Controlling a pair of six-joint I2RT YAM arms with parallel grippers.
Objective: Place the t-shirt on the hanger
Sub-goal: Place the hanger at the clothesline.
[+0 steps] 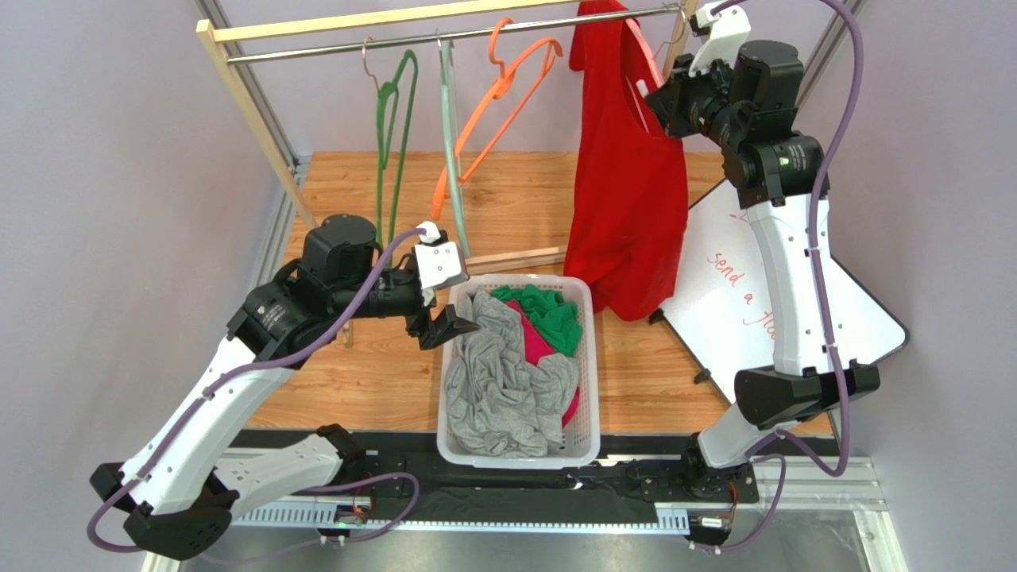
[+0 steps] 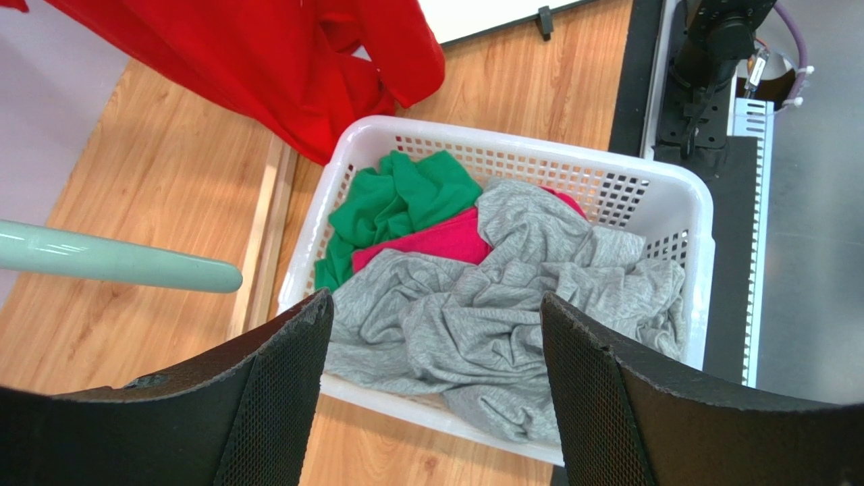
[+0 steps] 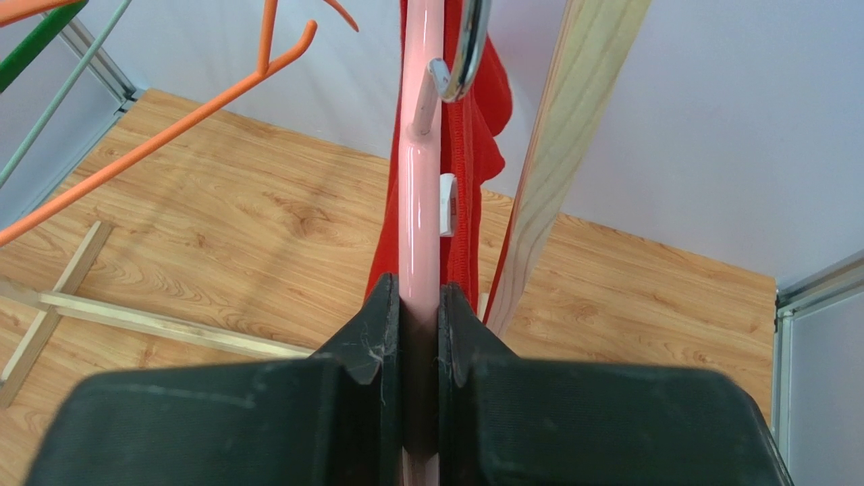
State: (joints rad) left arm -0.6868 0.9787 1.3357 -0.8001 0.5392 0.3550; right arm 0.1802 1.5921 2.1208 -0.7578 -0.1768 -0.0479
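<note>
The pink hanger's hook is at the bar and the shirt is draped on, so my right gripper will move slightly outward and let go of the pink hanger's arm [image 1: 652, 67] [image 3: 420, 233].
The red t-shirt [image 1: 627, 179] hangs full length from the rail at the upper right, draped on the pale pink hanger [image 3: 418, 203]. The hanger's metal hook [image 3: 469, 51] shows at the top of the right wrist view. My right gripper [image 3: 418, 304] is shut on the pink hanger's arm, up by the rail beside the shirt's shoulder [image 1: 660, 101]. My left gripper [image 1: 444, 328] hovers open over the left rim of the white basket [image 1: 513, 457], with nothing between its fingers [image 2: 304, 344]. The shirt's lower hem [image 2: 274, 61] hangs beyond the basket in the left wrist view.
The basket [image 2: 527, 142] holds a grey garment [image 1: 501, 381], a green one [image 1: 543, 304] and a pink-red one. Green [image 1: 394, 119], mint [image 1: 451, 143] and orange [image 1: 501, 95] hangers hang on the rail [image 1: 358, 45]. A whiteboard [image 1: 740, 274] lies at right, and a wooden rack post [image 3: 568, 142] stands close beside the hanger.
</note>
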